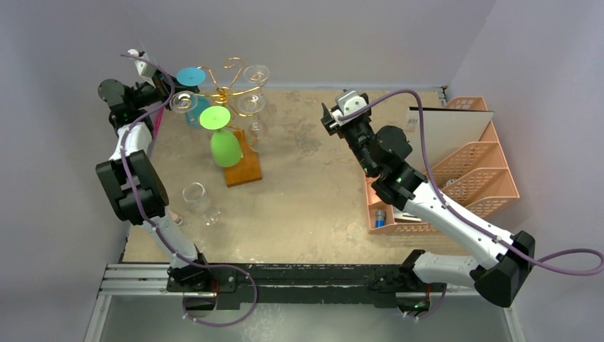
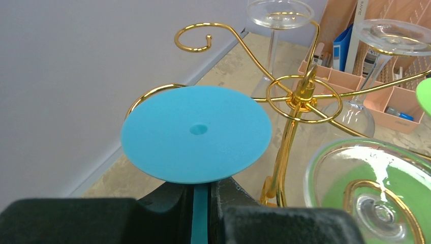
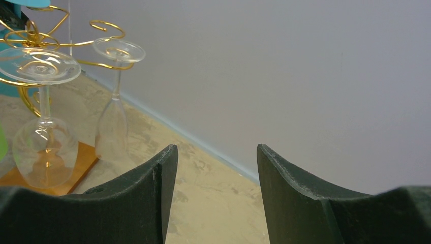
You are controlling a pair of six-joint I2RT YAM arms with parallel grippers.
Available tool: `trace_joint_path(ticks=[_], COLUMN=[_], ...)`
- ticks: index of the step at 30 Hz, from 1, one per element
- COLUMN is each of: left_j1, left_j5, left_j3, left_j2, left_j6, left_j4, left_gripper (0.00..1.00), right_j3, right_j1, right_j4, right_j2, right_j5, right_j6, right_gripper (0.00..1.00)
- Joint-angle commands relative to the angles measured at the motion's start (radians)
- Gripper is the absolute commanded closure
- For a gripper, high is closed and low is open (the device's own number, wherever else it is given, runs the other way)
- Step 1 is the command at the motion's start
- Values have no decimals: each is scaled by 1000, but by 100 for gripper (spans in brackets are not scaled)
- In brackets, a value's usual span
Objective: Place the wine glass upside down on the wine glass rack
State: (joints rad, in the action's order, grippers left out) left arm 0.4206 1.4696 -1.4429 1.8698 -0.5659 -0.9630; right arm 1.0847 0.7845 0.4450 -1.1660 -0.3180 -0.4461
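Note:
I should next shift my left gripper outward, turning toward the back wall, and release the glass's stem there, since the rack arm's curl [image 1: 204,68] [image 2: 146,94] shows outward past the glass's blue foot.
The gold wire wine glass rack [image 1: 229,90] stands on its orange-brown wooden base [image 1: 247,171] at the back left. My left gripper [image 1: 169,87] is shut on the stem of an upside-down blue wine glass [image 1: 191,77]. It holds the glass at the rack's left side. In the left wrist view the blue foot [image 2: 195,133] covers a curled arm [image 2: 152,94], left of the rack's hub [image 2: 303,94]. I cannot tell whether the foot rests on the arm. My right gripper [image 1: 331,117] is open and empty at mid table, jaws wide apart [image 3: 216,168].
A green glass [image 1: 226,146] and three clear glasses [image 1: 251,104] hang on the rack. Another clear glass [image 1: 199,199] stands upright on the table at the front left. A pink lattice organiser [image 1: 470,171] stands at the right edge. The back wall is close behind the rack.

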Motion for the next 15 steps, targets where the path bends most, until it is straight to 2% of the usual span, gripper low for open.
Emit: trace_joint_path(ticks=[1, 15], left_j1=[-2, -59], left_j5=[46, 74], left_j3=[-25, -116], left_j2=[3, 79], left_j6=[-4, -70], left_j4=[-45, -74], left_gripper=[100, 100], right_j3=[46, 44], right_j1=[-3, -4], right_j4=[21, 31], right_j2=[10, 10], right_j5=[13, 15], right_j6=[-5, 6], right_gripper=[39, 39])
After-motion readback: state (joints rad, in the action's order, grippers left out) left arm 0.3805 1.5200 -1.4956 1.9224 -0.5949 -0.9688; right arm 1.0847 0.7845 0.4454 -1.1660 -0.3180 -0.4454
